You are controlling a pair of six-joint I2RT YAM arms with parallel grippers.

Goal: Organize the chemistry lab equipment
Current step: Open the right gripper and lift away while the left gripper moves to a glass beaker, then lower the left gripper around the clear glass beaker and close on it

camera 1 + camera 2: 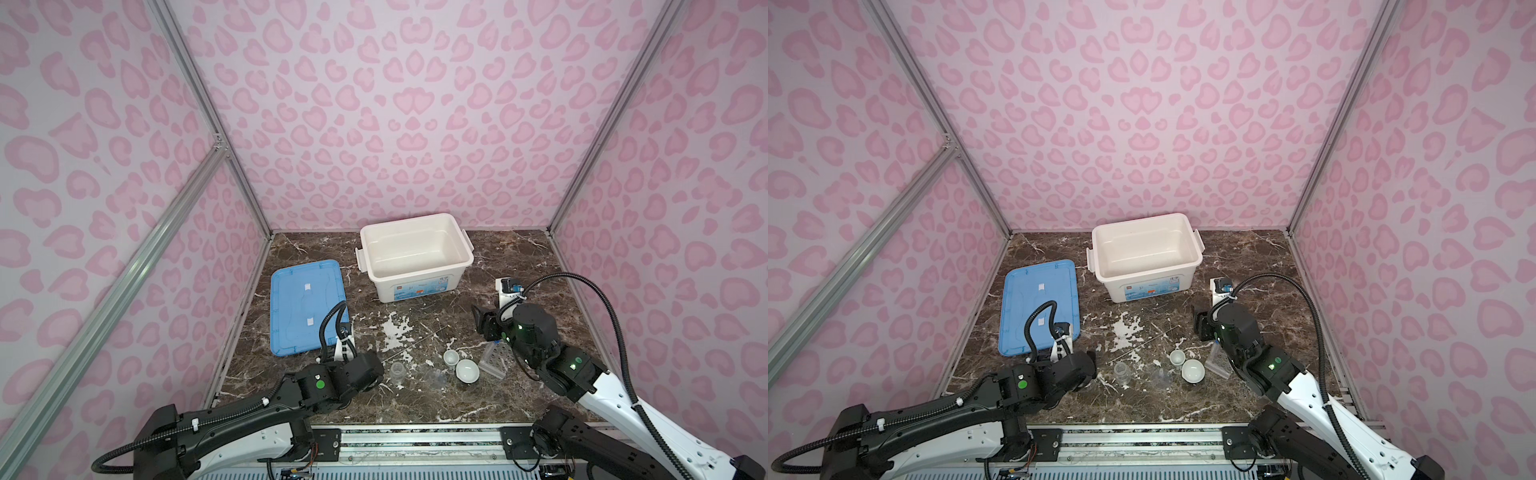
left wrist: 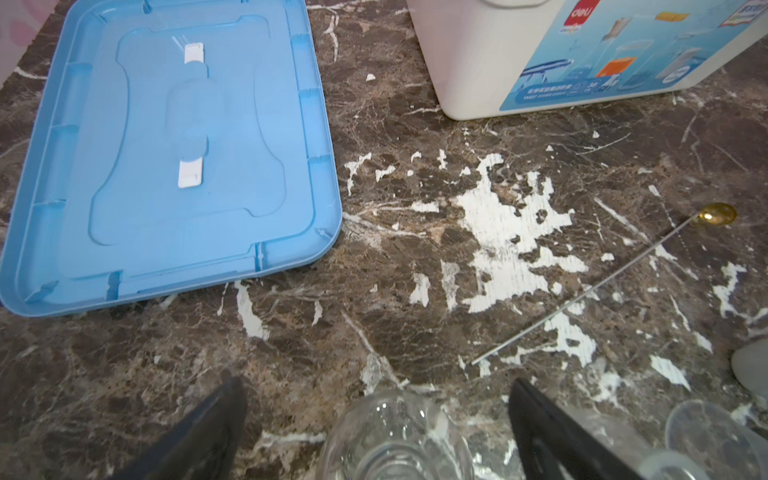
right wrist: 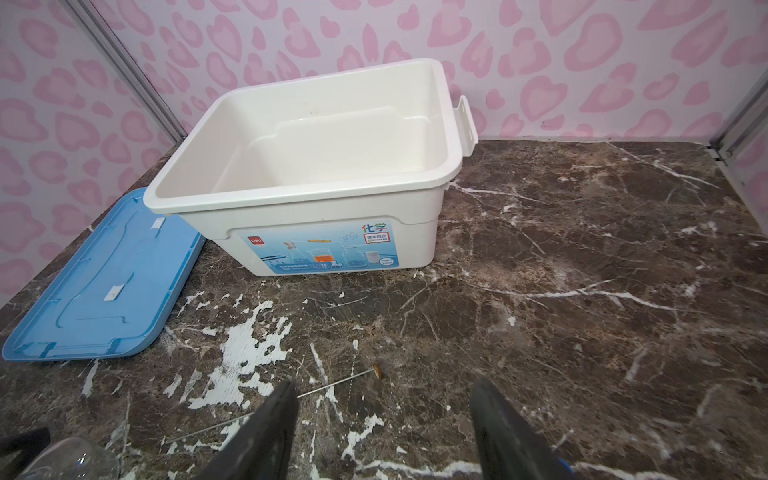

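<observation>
I should next lower my left gripper over the small clear glass flask (image 1: pixel 397 371) (image 2: pixel 395 441) and close its fingers, since the flask is below, lined up between the open fingers.
A small clear glass flask (image 1: pixel 397 371) (image 1: pixel 1121 370) stands near the table's front. In the left wrist view it (image 2: pixel 395 436) sits between the wide-apart fingers of my left gripper (image 2: pixel 376 386), which is open and does not touch it. Right of it are a second clear glass piece (image 1: pixel 436 378), a small white dish (image 1: pixel 451 357), a wider white dish (image 1: pixel 466 370) and a clear perforated rack (image 1: pixel 496 359). My right gripper (image 1: pixel 484 320) (image 3: pixel 384 386) hangs above the table just behind the rack, open and holding nothing.
The white storage box (image 1: pixel 415 257) stands open at the back middle. The blue lid (image 1: pixel 305 307) lies flat at the left. A thin metal rod with a gold spoon end (image 2: pixel 717 214) (image 3: pixel 377 370) lies between the box and the glassware.
</observation>
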